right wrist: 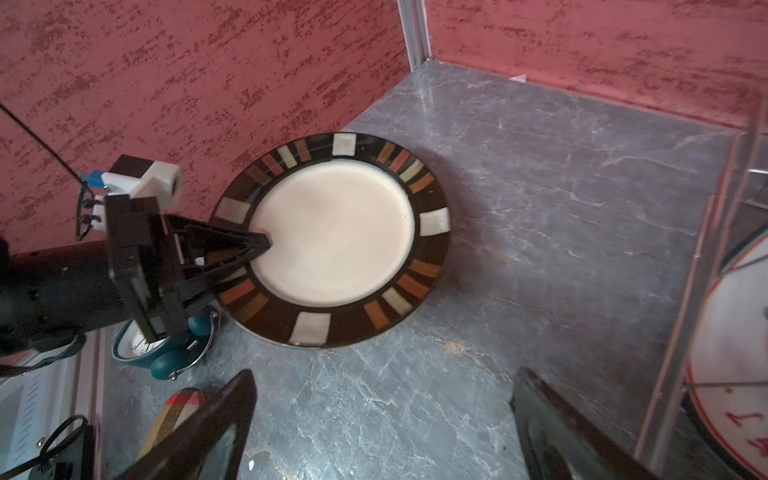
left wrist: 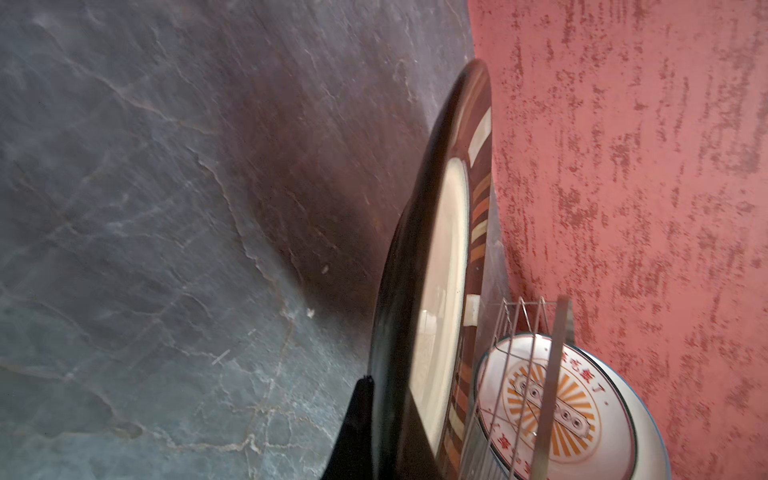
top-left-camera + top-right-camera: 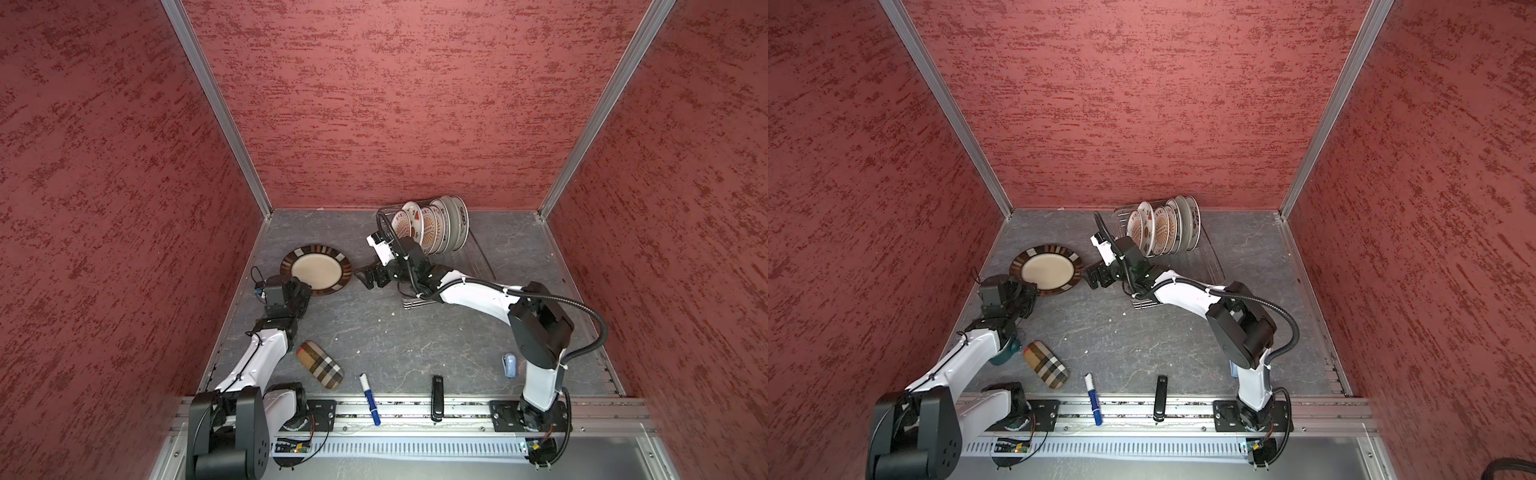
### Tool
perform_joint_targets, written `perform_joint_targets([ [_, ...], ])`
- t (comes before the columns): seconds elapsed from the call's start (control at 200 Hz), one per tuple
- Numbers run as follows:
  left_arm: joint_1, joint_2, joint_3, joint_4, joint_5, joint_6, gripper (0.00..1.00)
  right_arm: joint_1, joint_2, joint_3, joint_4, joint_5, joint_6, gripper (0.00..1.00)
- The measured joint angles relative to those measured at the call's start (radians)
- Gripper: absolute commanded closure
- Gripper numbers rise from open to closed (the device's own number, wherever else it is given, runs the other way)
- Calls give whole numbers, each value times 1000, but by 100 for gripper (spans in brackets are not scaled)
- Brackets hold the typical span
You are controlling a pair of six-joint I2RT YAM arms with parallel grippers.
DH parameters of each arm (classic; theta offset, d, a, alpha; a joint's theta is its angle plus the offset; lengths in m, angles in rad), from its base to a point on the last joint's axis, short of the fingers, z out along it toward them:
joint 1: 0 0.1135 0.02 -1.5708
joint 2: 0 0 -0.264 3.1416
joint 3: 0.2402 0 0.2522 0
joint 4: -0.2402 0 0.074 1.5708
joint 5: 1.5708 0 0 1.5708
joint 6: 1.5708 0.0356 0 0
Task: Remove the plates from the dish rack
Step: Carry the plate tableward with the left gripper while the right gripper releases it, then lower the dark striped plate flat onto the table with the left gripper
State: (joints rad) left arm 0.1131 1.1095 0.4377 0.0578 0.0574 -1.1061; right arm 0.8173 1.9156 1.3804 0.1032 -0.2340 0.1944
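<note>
The robot needs to lower its left gripper outward next and release the plate on the bare tabletop (image 3: 310, 236) (image 2: 436, 60) beneath it and slightly farther out, because that spot is below and outward of the gripper.
A dark-rimmed plate (image 3: 318, 268) (image 3: 1047, 270) (image 1: 336, 237) with a cream centre and striped border sits low over the left of the table. My left gripper (image 3: 304, 287) (image 1: 262, 245) (image 2: 382, 415) is shut on its near rim. The plate's held side is lifted off the table. My right gripper (image 3: 365, 279) (image 3: 1094, 278) (image 1: 386, 386) is open and holds nothing, hanging between that plate and the dish rack (image 3: 478, 257) (image 3: 1208, 253). Several white plates (image 3: 432, 226) (image 3: 1160, 228) with orange sunburst centres stand upright at the rack's far end.
A teal clock (image 1: 166, 353) (image 3: 1003, 351) stands under my left arm. Along the front lie a plaid case (image 3: 320, 365), a blue marker (image 3: 370, 399), a black stapler-like thing (image 3: 437, 397) and a small pale blue object (image 3: 510, 365). Red walls close in three sides.
</note>
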Motion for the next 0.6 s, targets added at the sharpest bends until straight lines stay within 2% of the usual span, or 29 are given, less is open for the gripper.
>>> perform_joint_targets([
  [0.16, 15, 103, 1, 45, -37, -6, 100, 18, 53, 64, -28, -36, -16, 4],
  [0.601, 28, 397, 118, 239, -32, -51, 100, 26, 130, 134, -90, -60, -56, 4],
])
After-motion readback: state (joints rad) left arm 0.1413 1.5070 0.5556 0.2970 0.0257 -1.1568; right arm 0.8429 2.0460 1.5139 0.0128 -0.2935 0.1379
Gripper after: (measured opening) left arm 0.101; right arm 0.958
